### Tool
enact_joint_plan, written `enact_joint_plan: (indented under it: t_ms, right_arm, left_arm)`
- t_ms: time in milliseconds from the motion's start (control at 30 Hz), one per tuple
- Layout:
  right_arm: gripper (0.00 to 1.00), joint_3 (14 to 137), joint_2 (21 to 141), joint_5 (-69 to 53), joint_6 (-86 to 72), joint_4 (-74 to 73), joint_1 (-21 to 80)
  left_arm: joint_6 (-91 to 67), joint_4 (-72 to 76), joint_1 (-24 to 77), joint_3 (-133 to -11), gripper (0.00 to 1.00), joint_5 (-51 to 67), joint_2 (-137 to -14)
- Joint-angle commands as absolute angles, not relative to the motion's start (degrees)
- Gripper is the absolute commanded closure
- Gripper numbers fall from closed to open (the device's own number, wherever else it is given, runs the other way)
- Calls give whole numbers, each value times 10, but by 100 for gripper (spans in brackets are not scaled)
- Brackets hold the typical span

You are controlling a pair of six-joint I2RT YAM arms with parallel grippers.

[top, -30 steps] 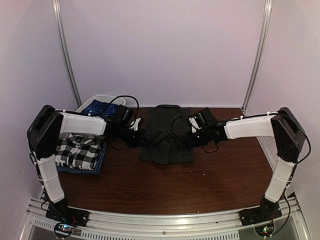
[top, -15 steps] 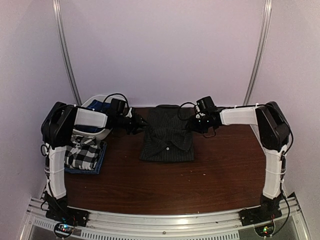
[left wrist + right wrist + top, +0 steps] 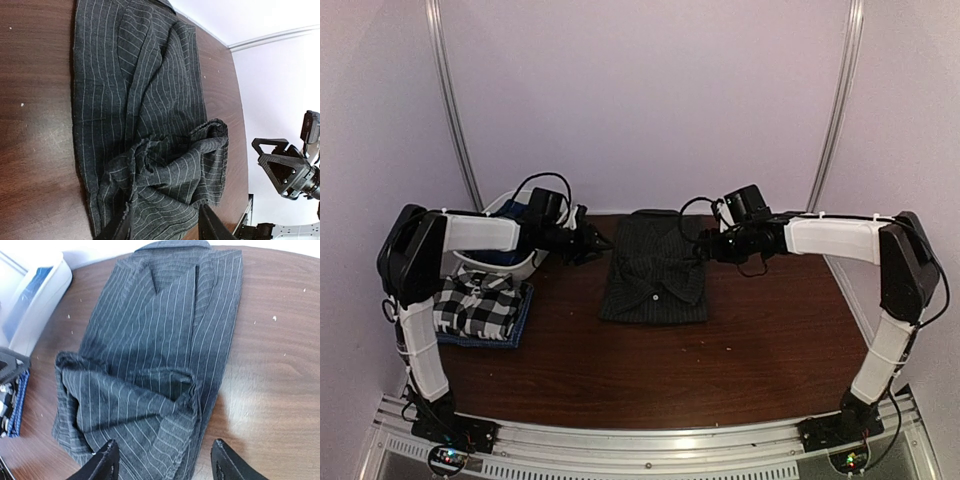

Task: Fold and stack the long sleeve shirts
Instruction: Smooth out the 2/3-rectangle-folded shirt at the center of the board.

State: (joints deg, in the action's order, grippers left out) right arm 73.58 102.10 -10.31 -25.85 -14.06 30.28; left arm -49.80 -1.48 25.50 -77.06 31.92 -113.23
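The shirt's top layer lies bunched and crooked across it, so the robot's left hand should next go back and down onto the near edge of the rumpled fold [image 3: 162, 227].
The charcoal pinstriped shirt [image 3: 655, 270] lies folded at the table's middle, with its lower part doubled up over itself [image 3: 165, 165] [image 3: 130, 400]. My left gripper [image 3: 595, 243] hovers at the shirt's left edge, its jaws open over the rumpled fold [image 3: 162, 227] and nothing between them. At the shirt's right edge my right gripper [image 3: 705, 250] is also open and empty [image 3: 164, 462]. The black-and-white checked shirt [image 3: 475, 303] lies folded at the left on a blue shirt [image 3: 520, 328].
A white bin [image 3: 510, 262] [image 3: 35, 305] with blue cloth [image 3: 515, 210] in it stands at the back left, just behind the left arm. Metal posts run up the back wall. The table's rail runs along the near edge [image 3: 650, 440].
Both grippers have opened and let go of the pinstriped shirt. They moved toward the back and then outward to its sides. The shirt's lower part now lies folded up.
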Motion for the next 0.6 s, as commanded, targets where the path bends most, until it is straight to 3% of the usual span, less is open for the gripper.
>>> enact_joint_plan:
  t_ms: [0, 567]
  right_arm:
    - [37, 698, 1011, -90, -240, -173, 330]
    - [40, 565, 978, -153, -331, -61, 374]
  left_arm:
    - [-422, -83, 276, -746, 57, 284, -1100]
    - [-448, -55, 356, -633, 50, 262, -1081]
